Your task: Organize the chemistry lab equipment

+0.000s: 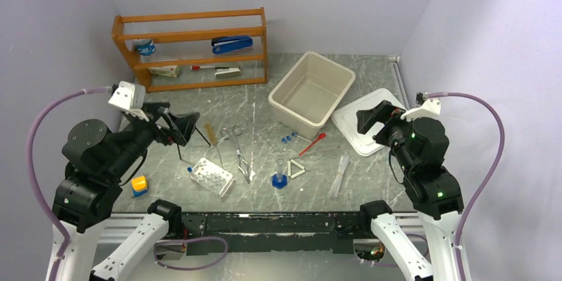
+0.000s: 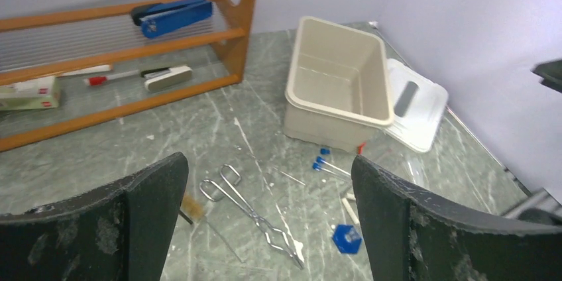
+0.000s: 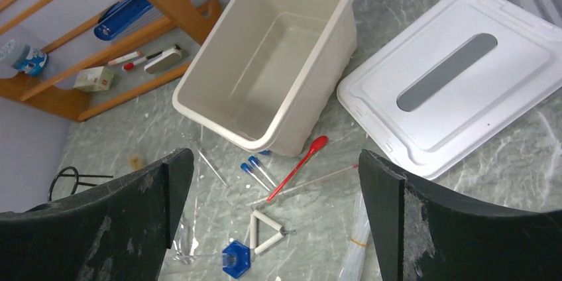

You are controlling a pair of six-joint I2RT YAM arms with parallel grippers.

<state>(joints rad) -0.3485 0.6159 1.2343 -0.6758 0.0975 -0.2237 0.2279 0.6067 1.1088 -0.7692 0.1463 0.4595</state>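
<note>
My left gripper is above the tripod, so next it will tip down and lower onto the black tripod's ring, on the side by the brush [image 1: 211,134].
The lab items lie loose on the grey table: metal scissor-forceps [image 1: 237,152], bristle brush [image 1: 211,134], white holed rack [image 1: 212,176], blue-capped vials [image 1: 289,138], red spoon [image 1: 311,144], white triangle [image 1: 296,170], clear tubes [image 1: 340,173]. The black wire tripod [image 1: 189,130] is partly hidden behind my left gripper [image 1: 175,128]. That gripper [image 2: 268,165] is open and empty, raised above the forceps [image 2: 255,215]. My right gripper [image 1: 371,118] is open and empty, raised over the lid; its view [image 3: 275,158] shows the spoon [image 3: 298,167], vials [image 3: 257,175] and triangle [image 3: 253,234] below.
An open beige bin [image 1: 278,99] stands at centre back, its white lid [image 1: 363,136] flat to the right. A wooden shelf [image 1: 192,49] with a blue stapler and stationery is at back left. A yellow-and-blue block [image 1: 138,185] lies near left. A blue-based clear cylinder [image 1: 280,178] stands near the triangle.
</note>
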